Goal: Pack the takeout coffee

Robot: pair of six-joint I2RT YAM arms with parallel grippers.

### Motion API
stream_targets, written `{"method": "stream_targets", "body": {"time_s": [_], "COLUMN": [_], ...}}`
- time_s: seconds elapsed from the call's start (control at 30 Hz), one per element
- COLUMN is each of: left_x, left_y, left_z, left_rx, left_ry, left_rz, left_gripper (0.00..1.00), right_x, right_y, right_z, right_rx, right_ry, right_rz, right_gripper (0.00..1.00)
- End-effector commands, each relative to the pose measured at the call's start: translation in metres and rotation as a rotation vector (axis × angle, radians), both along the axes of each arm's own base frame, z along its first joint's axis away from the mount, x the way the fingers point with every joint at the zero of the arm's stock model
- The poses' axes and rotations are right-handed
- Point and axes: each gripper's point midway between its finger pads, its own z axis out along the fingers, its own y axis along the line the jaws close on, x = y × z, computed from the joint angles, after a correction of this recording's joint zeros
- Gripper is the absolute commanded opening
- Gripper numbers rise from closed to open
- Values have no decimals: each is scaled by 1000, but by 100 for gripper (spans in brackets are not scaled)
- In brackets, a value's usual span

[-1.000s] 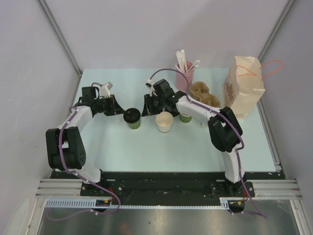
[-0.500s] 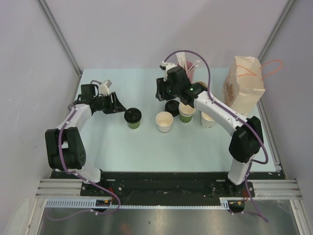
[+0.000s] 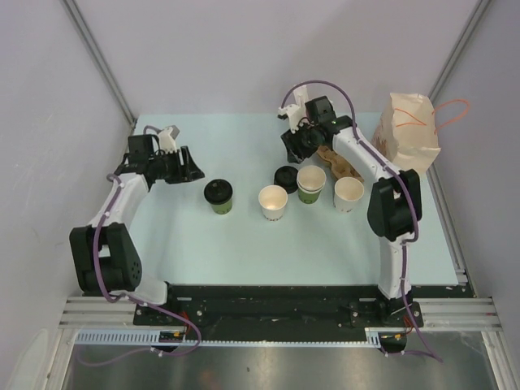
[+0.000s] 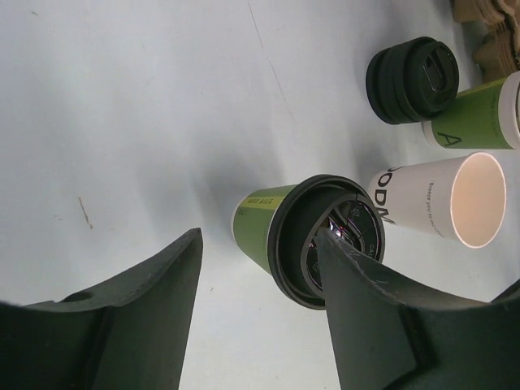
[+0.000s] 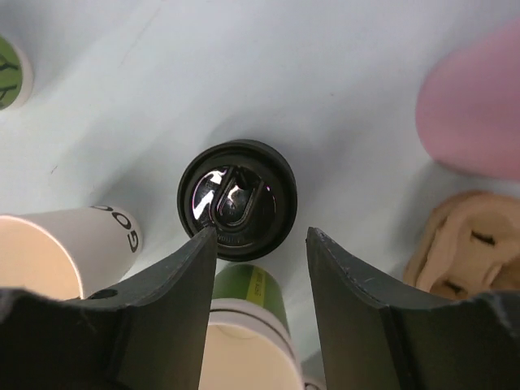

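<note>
I should lower my right gripper to the top black lid's rim [image 3: 290, 169] [image 5: 288, 179] on the side toward the pink cup.
A green cup [image 3: 219, 197] with a black lid stands left of centre; it also shows in the left wrist view [image 4: 262, 218]. An open white cup with dark lettering [image 3: 273, 202], an open green cup [image 3: 311, 184] and a second open white cup [image 3: 348, 193] stand in a row. A stack of black lids [image 3: 285, 178] lies behind them and shows in the right wrist view [image 5: 237, 199]. My left gripper [image 3: 183, 166] is open and empty, left of the lidded cup. My right gripper [image 3: 296, 150] is open and empty above the lid stack.
A brown cup carrier [image 3: 343, 164] lies at the back right. A paper bag [image 3: 406, 138] with orange handles stands at the right edge. A pink cup [image 5: 475, 106] shows in the right wrist view; the right arm hides it from above.
My right arm has swung from over the cups to the back, uncovering the lid stack and the two right cups. My left gripper has drawn back left from the lidded green cup.
</note>
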Motion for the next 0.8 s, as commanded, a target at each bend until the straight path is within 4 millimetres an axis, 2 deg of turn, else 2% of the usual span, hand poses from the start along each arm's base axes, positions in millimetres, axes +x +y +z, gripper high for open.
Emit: {"method": "stream_targets", "body": {"time_s": [0.0,0.07,0.1,0.13,0.17,0.2,0.23,0.33,0.5,0.57,0.77], "left_x": [3,0,-1,-2,-3,-3,-4,-3,-1,0,-1], "left_y": [8,9,10,12,13,14,15,18,21,21,21], "left_z": [43,41,40,41,41,41,40,40,39,38,35], "left_rx": [57,69,80,88,94,103,110,124,142,141,143], "left_ry": [-123,-117,-119,-124,-124,-126,-123,-124,-127,-122,-114], "left_rz": [20,19,20,23,25,29,36,49,58,61,58], "left_gripper": [64,64,64,65,65,65,65,66,66,66,66], "right_x": [3,4,11,13,9,13,11,12,5,6,6], "right_y": [16,17,19,22,21,24,24,21,29,29,28], "right_z": [12,6,15,-3,-10,1,-18,-31,-44,-57,-70], "right_rx": [20,-5,-5,-16,-25,-22,-30,-57,-36,-55,-73], "right_ry": [-42,-28,-60,-39,-8,-35,12,34,46,55,75], "right_rz": [315,368,381,417,438,460,478,489,553,562,571], "right_gripper": [53,53,53,53,55,56,56,59,60,59,48]}}
